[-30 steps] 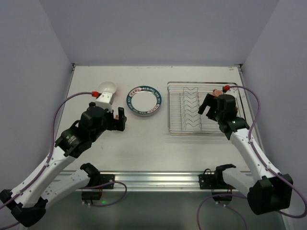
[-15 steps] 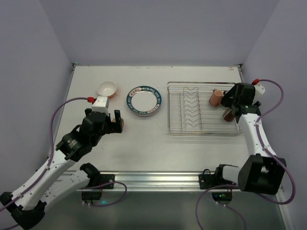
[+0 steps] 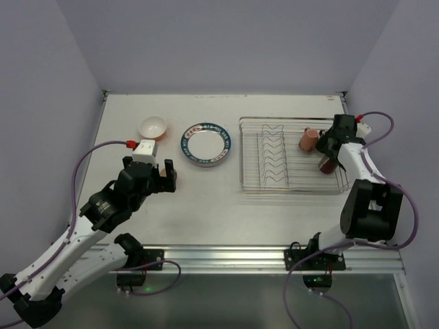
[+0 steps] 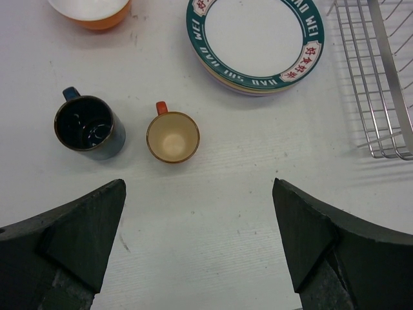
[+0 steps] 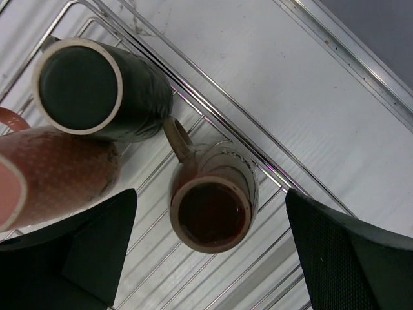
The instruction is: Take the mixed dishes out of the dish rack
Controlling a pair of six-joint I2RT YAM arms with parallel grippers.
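I should next lower my right gripper over the brown mug's body (image 3: 328, 165) (image 5: 211, 200), which is below it between the open fingers, because the mug's handle points clear of both fingers.
The silver wire dish rack (image 3: 288, 188) stands at the right of the table. In the right wrist view three mugs lie at its corner: a brown mug (image 5: 213, 205) with its base toward the camera, a dark green mug (image 5: 97, 90) showing its base, and a pink dotted mug (image 5: 58, 174). My right gripper (image 5: 213, 255) is open just above the brown mug and holds nothing; it is over the rack's right end in the top view (image 3: 328, 146). My left gripper (image 4: 200, 239) is open and empty above bare table, near a dark blue mug (image 4: 89, 126) and an orange-handled mug (image 4: 172, 137).
A stack of plates, topped by a dark-rimmed white one (image 3: 206, 144), and the orange bowl (image 3: 153, 127) sit on the table left of the rack. The rack's zigzag dividers (image 3: 272, 159) hold no plates. The table's right edge and the wall run close behind the rack.
My right arm swung from over the rack's middle to its far right end above the mugs. My left gripper drew back toward the near side, uncovering the orange bowl.
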